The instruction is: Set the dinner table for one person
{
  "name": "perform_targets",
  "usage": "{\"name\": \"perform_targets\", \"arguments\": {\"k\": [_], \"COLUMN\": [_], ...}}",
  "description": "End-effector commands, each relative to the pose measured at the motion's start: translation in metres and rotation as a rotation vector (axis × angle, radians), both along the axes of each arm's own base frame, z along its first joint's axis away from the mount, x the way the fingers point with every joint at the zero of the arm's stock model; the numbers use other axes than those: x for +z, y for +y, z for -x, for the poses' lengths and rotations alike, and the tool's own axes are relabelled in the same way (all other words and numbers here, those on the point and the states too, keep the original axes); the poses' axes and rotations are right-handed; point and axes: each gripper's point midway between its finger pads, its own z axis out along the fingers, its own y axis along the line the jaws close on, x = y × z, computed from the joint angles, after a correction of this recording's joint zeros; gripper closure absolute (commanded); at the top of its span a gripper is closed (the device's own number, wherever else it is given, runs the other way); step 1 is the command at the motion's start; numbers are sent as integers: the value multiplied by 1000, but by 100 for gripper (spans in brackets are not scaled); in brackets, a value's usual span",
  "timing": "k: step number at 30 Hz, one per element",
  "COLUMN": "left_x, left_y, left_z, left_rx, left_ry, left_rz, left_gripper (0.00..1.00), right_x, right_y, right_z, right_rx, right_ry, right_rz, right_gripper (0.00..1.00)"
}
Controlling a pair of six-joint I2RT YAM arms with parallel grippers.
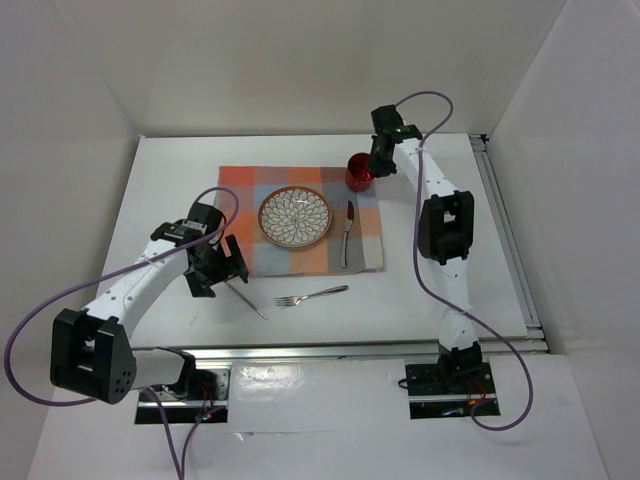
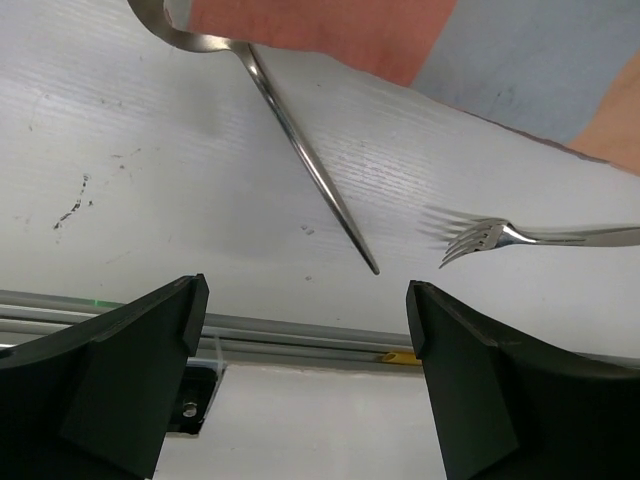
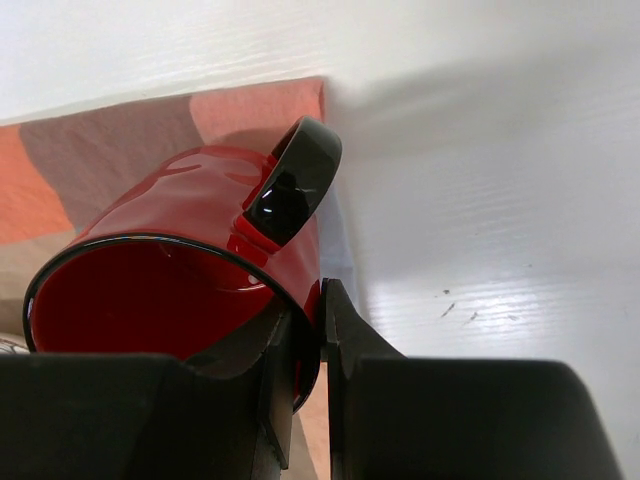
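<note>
My left gripper should next move down with a slight turn onto the spoon's handle (image 1: 244,299) (image 2: 308,158) and close there, because the spoon's handle lies at an angle to my gripper's open fingers.
The dinner table (image 1: 400,300) is a white tabletop bearing a checked cloth (image 1: 365,240). On the cloth lie a patterned plate (image 1: 296,216) and, to its right, a knife (image 1: 347,228). A fork (image 1: 315,294) lies on the bare table in front of the cloth, and shows in the left wrist view (image 2: 500,237). A spoon (image 2: 310,170) lies to its left, its handle (image 1: 248,299) pointing towards me. My left gripper (image 1: 222,266) hovers open and empty over the spoon's bowl end. My right gripper (image 3: 308,330) is shut on the wall of a red mug (image 3: 170,260) at the cloth's far right corner (image 1: 359,172).
A metal rail (image 1: 350,349) runs along the table's near edge and shows in the left wrist view (image 2: 300,328). White walls enclose the table at the back and sides. Another rail (image 1: 505,235) runs along the right edge.
</note>
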Motion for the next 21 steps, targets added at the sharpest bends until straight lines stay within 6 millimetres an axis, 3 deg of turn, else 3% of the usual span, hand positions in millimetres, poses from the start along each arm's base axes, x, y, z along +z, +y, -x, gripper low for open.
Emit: {"name": "perform_targets", "arguments": {"k": [1,7,9,11,12,14,15,19,21], "left_x": [6,4,2,5,5,2,2,-4,-12], "left_y": [-1,0,-1,-1,-1,3,3,2,0], "left_z": [-8,-9,-8,-11,-11,-10,-10,-5,-1], "left_rx": [39,55,60,60,60,66,76,122,153], "left_ry": [-62,-50,-36,-45,-45,-32,-31,2,32], "left_rz": [11,17,28,30,30,6,9,12,26], "left_gripper": [0,0,0,0,0,0,0,0,0], "right_x": [37,20,13,13,13,20,30,62,74], "right_y": [17,18,24,26,27,29,31,35,37], "right_z": [-29,-34,-32,-32,-32,-31,-31,-32,-31], "right_rx": [23,15,24,31,38,44,52,67,77], "right_ry": [-152,-138,-128,-126,-124,-138,-155,-218,-235], "right_rz": [-57,-59,-57,-65,-73,-84,-98,-129,-143], "right_gripper": [100,99,93,79,60,48,34,13,10]}}
